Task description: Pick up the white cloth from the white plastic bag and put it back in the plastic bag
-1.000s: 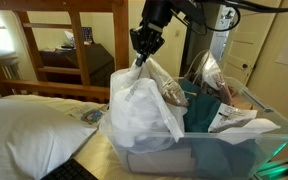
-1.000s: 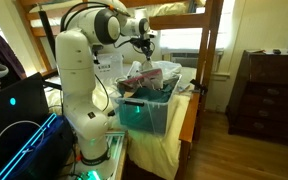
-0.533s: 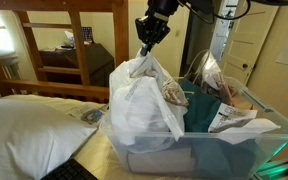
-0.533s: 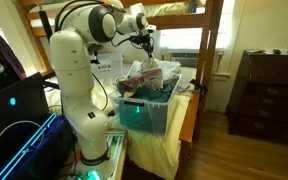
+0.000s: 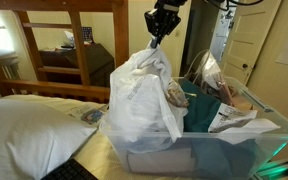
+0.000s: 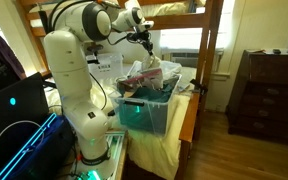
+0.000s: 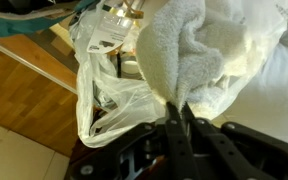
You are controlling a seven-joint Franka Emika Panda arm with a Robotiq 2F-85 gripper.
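The white plastic bag lies right below the hanging folds, so next I will lower the white cloth (image 5: 150,62) in my gripper into the bag's opening and release it.
My gripper (image 5: 160,39) is shut on the top of the white cloth (image 5: 150,62), which hangs down from it in soft folds. The cloth's lower part runs into the white plastic bag (image 5: 134,115), which bulges at the far end of the teal-tinted bin (image 5: 219,152). In the wrist view the closed fingers (image 7: 179,110) pinch a fold of the thick matte cloth (image 7: 189,45), with the crinkly bag (image 7: 102,95) to its left. In an exterior view the gripper (image 6: 144,37) holds the cloth (image 6: 150,60) above the bag (image 6: 144,78).
A big white pillow (image 5: 29,125) lies on the bed beside the bin. The bin also holds printed paper in a clear wrapper (image 5: 234,120) and other items. A wooden bunk frame (image 5: 79,45) stands behind. A laptop (image 6: 14,105) sits near the robot base.
My gripper has risen and shifted sideways with the cloth pinched, drawing the cloth higher out of the bag. The bag and bin stay in place.
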